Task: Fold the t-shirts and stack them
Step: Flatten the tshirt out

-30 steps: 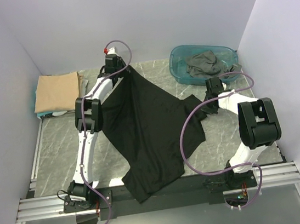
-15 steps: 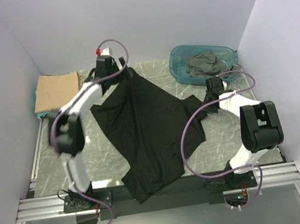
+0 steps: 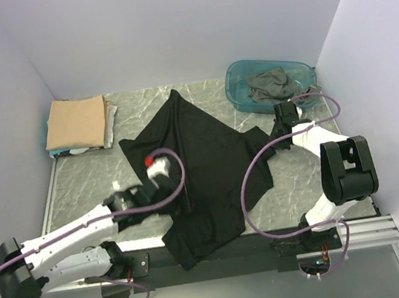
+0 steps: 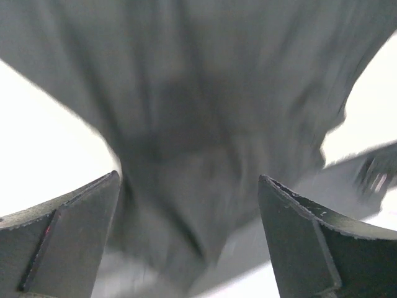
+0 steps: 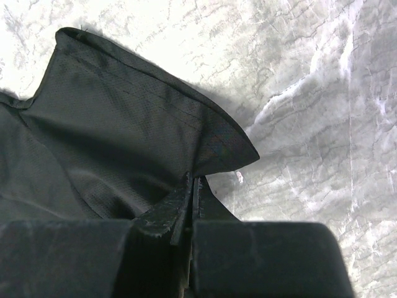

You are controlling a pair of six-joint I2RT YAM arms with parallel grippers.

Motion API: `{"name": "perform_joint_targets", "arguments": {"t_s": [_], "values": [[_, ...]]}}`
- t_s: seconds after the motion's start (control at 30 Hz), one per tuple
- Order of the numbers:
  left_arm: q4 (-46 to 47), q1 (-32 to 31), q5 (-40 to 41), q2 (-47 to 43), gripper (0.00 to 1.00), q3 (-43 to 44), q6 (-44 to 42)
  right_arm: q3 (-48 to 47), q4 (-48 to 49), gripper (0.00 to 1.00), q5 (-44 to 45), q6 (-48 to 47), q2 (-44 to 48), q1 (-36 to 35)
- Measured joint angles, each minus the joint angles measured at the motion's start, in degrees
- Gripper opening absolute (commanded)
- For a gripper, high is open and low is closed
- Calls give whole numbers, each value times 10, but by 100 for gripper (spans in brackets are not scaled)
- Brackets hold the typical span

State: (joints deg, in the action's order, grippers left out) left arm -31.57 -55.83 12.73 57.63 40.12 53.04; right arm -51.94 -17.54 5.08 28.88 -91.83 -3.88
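The black shirt's overhanging hem (image 3: 188,260) (image 4: 186,276) hangs below and back of the left gripper, so the left gripper needs to move back and down to close on it.
A black t-shirt (image 3: 204,156) lies spread over the middle of the table, one corner pointing to the back. My left gripper (image 3: 174,190) hovers high over its near left part. In the left wrist view its fingers (image 4: 68,239) stand wide apart with only blurred black cloth (image 4: 205,118) beyond them, so my left gripper (image 4: 189,208) is open and holds nothing. My right gripper (image 3: 276,142) is shut on the shirt's right sleeve (image 5: 142,124), pinching its edge at the tips (image 5: 193,186). A folded tan t-shirt (image 3: 74,121) tops a stack at the back left.
A teal plastic tub (image 3: 240,96) at the back right holds a crumpled dark grey t-shirt (image 3: 272,84). Pale cloth (image 3: 111,124) pokes out under the tan shirt. Walls close in the left, back and right. The black shirt's other sleeve hangs over the near table edge (image 3: 192,256).
My left gripper has opened and let go of the black shirt's far corner, which dropped flat. The left arm has swung from the back of the table to the near left. The right arm stayed put.
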Motion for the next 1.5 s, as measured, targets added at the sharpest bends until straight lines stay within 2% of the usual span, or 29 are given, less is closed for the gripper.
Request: {"name": "perform_joint_targets", "arguments": {"t_s": [0.2,0.47,0.5,0.8,0.97,1.17,1.27,1.43,1.47,1.5], "values": [[-60,-141,-19,-15,83,-40,112,10,4,0,0,0,0,0],[-68,-250,-55,60,68,-44,167,16,4,0,0,0,0,0],[-64,-257,-61,70,62,-45,167,16,4,0,0,0,0,0],[-57,-267,-84,150,59,-44,166,17,4,0,-1,0,0,0],[-74,-268,-85,175,47,-29,159,17,4,0,-1,0,0,0],[-87,-282,-80,193,52,-15,156,17,4,0,-1,0,0,0],[-103,-294,-65,219,51,5,165,17,4,0,-1,0,0,0],[-146,-320,-38,271,24,45,189,18,4,0,-1,0,0,0],[-154,-324,-34,276,7,49,192,18,4,0,-1,0,0,0],[-162,-328,-31,280,1,51,195,18,4,0,-1,0,0,0]]}}
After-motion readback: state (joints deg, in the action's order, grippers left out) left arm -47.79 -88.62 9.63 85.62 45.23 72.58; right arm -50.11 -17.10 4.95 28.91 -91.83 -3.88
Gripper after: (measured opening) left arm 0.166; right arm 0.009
